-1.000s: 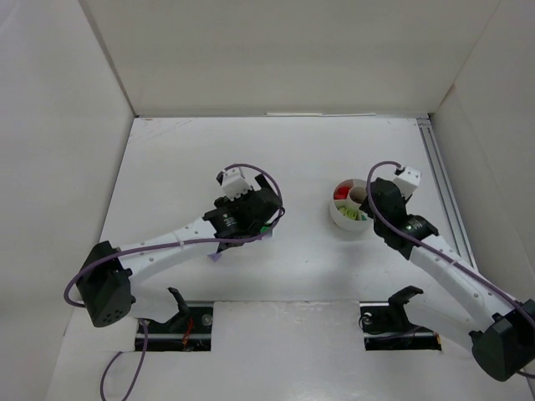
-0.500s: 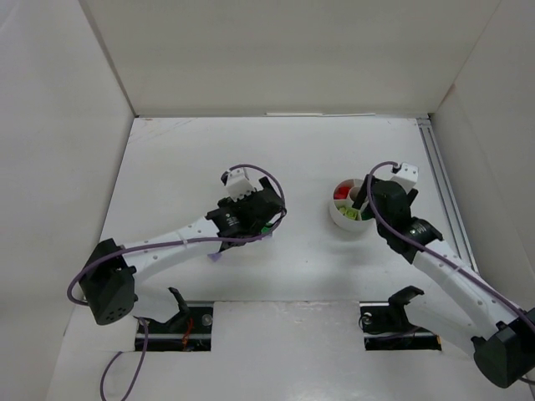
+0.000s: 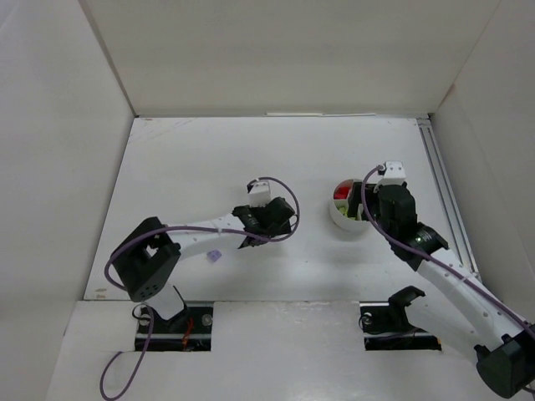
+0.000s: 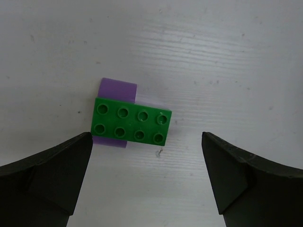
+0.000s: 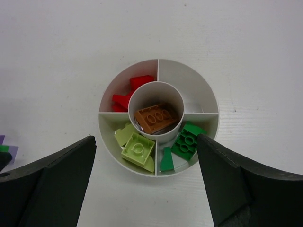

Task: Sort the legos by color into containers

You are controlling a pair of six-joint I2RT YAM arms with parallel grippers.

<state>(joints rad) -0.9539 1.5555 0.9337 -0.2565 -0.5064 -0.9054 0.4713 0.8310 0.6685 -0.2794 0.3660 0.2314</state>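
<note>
Next, the left gripper moves down and to the left in the wrist view to straddle the dark green lego [image 4: 131, 121] lengthwise, since it lies below the fingers toward that side.
A dark green lego [image 4: 131, 126] lies flat on the table, overlapping a lilac lego [image 4: 117, 89]. My left gripper [image 4: 147, 177] hovers open just short of them, touching neither; seen from above, the left gripper [image 3: 266, 219] hides both. Another lilac lego [image 3: 214, 256] lies in front of that arm. The round white dish [image 5: 159, 61] holds red legos [image 5: 127, 92], lime legos [image 5: 137, 147], green legos [image 5: 187, 142] and an orange-brown lego [image 5: 155, 117] in the central cup. One wedge [image 5: 189, 90] holds nothing. My right gripper [image 5: 146, 187] hangs open above the dish [image 3: 338, 219], empty.
White walls box in the table on the left, back and right. A metal rail [image 3: 443, 192] runs along the right side of the table. The two arms stand roughly a hand's width apart near the middle.
The left arm has swung right, carrying its gripper closer to the dish. The right wrist has shifted left over the dish and its jaws have opened wide.
</note>
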